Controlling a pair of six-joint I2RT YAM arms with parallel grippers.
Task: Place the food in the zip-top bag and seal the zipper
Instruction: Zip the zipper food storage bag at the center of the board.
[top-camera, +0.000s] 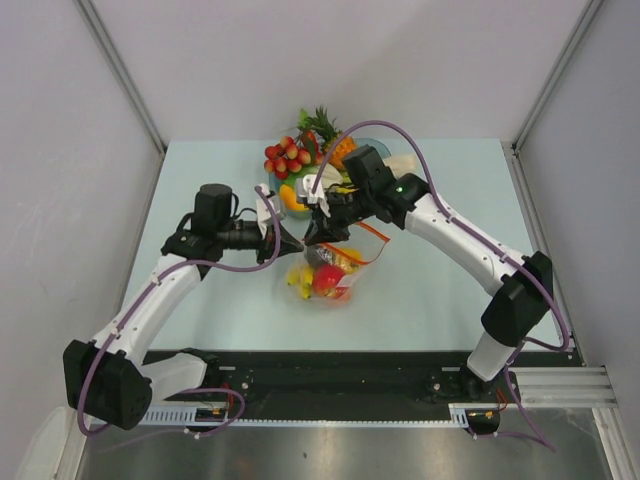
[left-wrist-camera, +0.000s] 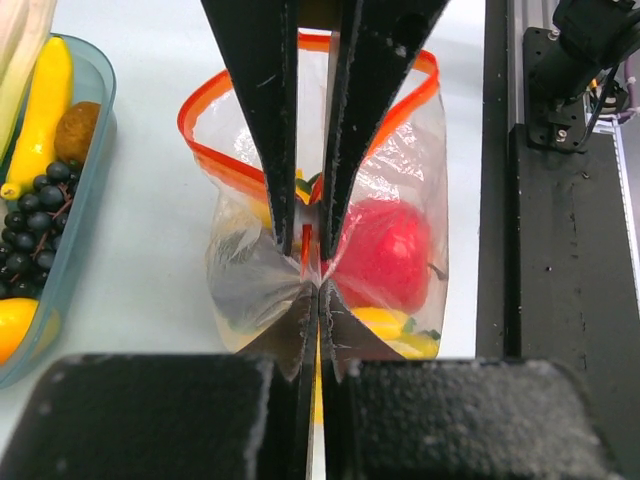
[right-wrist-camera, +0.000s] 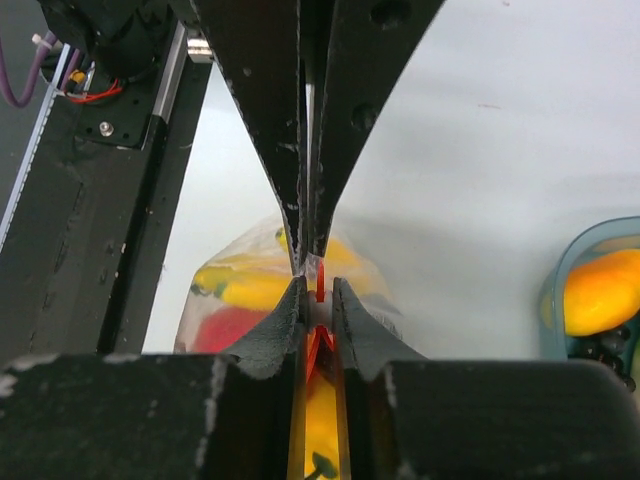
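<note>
I should slide my right gripper along the zipper to the right in the top view, to the zipper loop's far end, because the loop is still open. Only then should I lower it and release.
The clear zip-top bag lies mid-table with a red apple and a yellow banana bunch inside. My left gripper is shut on the bag's mouth edge. In the left wrist view its tips pinch the plastic, with the apple and banana behind. The red-orange zipper still loops open there. My right gripper is shut on the zipper strip, just above the banana and apple. I cannot pick out the orange in the bag.
The blue-tinted fruit tray stands at the back with a pineapple, a red berry cluster and a yellow-orange fruit. Its rim shows in both wrist views. A black rail runs along the near edge.
</note>
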